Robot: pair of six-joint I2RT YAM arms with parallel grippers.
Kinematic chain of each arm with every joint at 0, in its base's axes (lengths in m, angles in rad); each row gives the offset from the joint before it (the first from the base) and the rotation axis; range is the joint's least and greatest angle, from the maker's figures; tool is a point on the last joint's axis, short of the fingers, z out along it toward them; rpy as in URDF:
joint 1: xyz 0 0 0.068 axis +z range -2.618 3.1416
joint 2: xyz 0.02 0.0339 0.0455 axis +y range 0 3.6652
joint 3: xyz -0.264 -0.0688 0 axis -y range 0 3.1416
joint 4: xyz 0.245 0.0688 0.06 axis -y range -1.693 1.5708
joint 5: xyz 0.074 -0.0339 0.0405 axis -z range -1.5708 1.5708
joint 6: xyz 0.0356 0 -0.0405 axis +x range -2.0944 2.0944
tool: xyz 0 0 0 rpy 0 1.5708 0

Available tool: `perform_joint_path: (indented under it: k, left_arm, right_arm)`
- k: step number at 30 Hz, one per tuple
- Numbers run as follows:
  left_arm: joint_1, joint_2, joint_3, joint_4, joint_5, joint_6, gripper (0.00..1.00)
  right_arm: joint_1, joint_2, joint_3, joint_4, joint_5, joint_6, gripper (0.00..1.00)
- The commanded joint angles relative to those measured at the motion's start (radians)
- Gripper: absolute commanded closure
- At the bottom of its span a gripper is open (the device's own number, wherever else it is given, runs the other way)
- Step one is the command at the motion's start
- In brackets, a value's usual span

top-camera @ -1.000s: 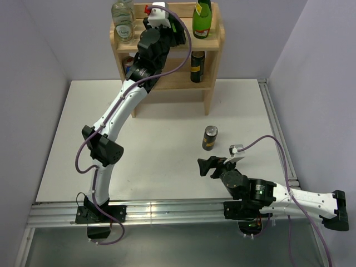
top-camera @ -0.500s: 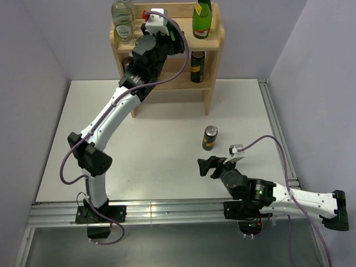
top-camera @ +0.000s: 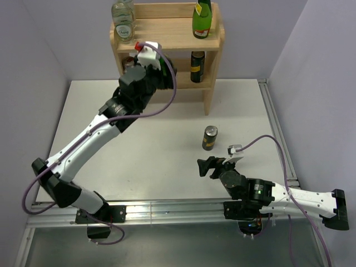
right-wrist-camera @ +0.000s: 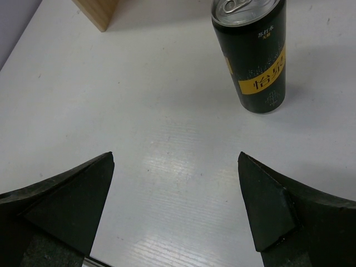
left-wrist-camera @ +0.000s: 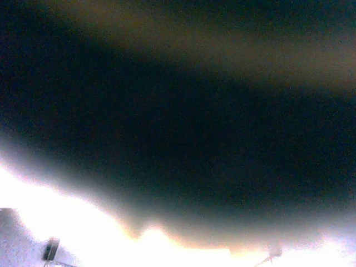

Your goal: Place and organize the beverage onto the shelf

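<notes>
I will next pull my left gripper back from the shelf [top-camera: 216,40] and lower it to let go of the green beverage on the tabletop [top-camera: 187,154] next to the upright can, because that spot is clear.
The wooden shelf [top-camera: 216,40] stands at the back of the table. Its top tier holds a clear bottle [top-camera: 123,22] and a green bottle [top-camera: 202,19]. A dark can [top-camera: 197,65] stands on the middle tier. My left gripper [top-camera: 163,70] hovers in front of the middle tier, its fingers hidden under the wrist. A green sliver shows beside it, and a dark greenish beverage fills the left wrist view. A black and gold can [top-camera: 209,138] [right-wrist-camera: 253,53] stands upright on the table. My right gripper [top-camera: 203,167] [right-wrist-camera: 176,158] is open just short of it, holding nothing.
A red-topped can [top-camera: 128,60] is half hidden behind my left arm on the middle tier. One shelf foot [right-wrist-camera: 100,11] shows in the right wrist view. A metal rail [top-camera: 167,210] runs along the table's near edge, and walls close in at left and right.
My left arm has come down and back from the top tier to the front of the middle tier, elbow swinging out left. The right arm has not moved.
</notes>
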Motion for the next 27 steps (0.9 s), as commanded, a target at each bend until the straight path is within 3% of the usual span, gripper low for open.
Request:
perform_joint_path:
  k: [1, 10, 17, 27]
  left_arm:
    - [-0.042, -0.159, -0.186, 0.147, -0.02, -0.064, 1.0]
    - [-0.067, -0.317, -0.605, 0.251, -0.024, -0.167, 1.0]
    - [-0.125, -0.252, -0.877, 0.485, -0.006, -0.254, 1.0]
    - [-0.213, 0.0, -0.899, 0.666, -0.058, -0.309, 1.0]
  right_arm:
    - [0.009, -0.003, 0.004, 0.03, 0.033, 0.004, 0.01]
    - [0.012, -0.014, 0.003, 0.025, 0.039, 0.008, 0.01]
    - [0.013, -0.015, 0.003, 0.017, 0.047, 0.015, 0.01]
    - [0.015, -0.003, 0.007, 0.016, 0.051, 0.019, 0.01]
